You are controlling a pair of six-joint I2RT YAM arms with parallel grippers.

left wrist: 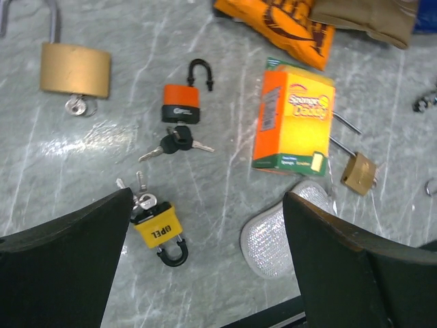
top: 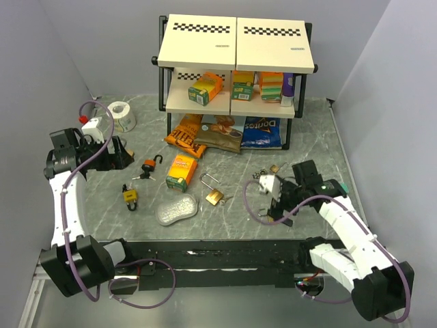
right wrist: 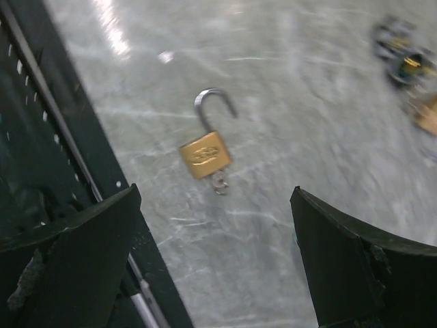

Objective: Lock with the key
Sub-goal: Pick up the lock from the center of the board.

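My right gripper will next move down and turn to fit around the brass padlock's body [right wrist: 205, 155], because that body lies at an angle below my open fingers.
Several padlocks lie on the grey table. A brass padlock [top: 214, 197] with its shackle open and a key in its base shows in the right wrist view [right wrist: 205, 154], ahead of my right gripper [right wrist: 215, 225], which is open and empty [top: 270, 201]. An orange padlock [left wrist: 181, 104] with an open shackle and keys, a yellow padlock [left wrist: 157, 229] with a shut shackle and keys, and a larger brass padlock [left wrist: 75, 68] lie ahead of my left gripper [left wrist: 205, 225]. It is open and empty, at the far left [top: 119, 152].
An orange sponge box [top: 181, 171] and a silver scrubber pad [top: 176, 210] lie mid-table. More keys and a small lock [top: 265, 174] lie near the right gripper. A shelf [top: 235, 48] with boxes and snack bags stands at the back; a tape roll [top: 123, 115] lies back left.
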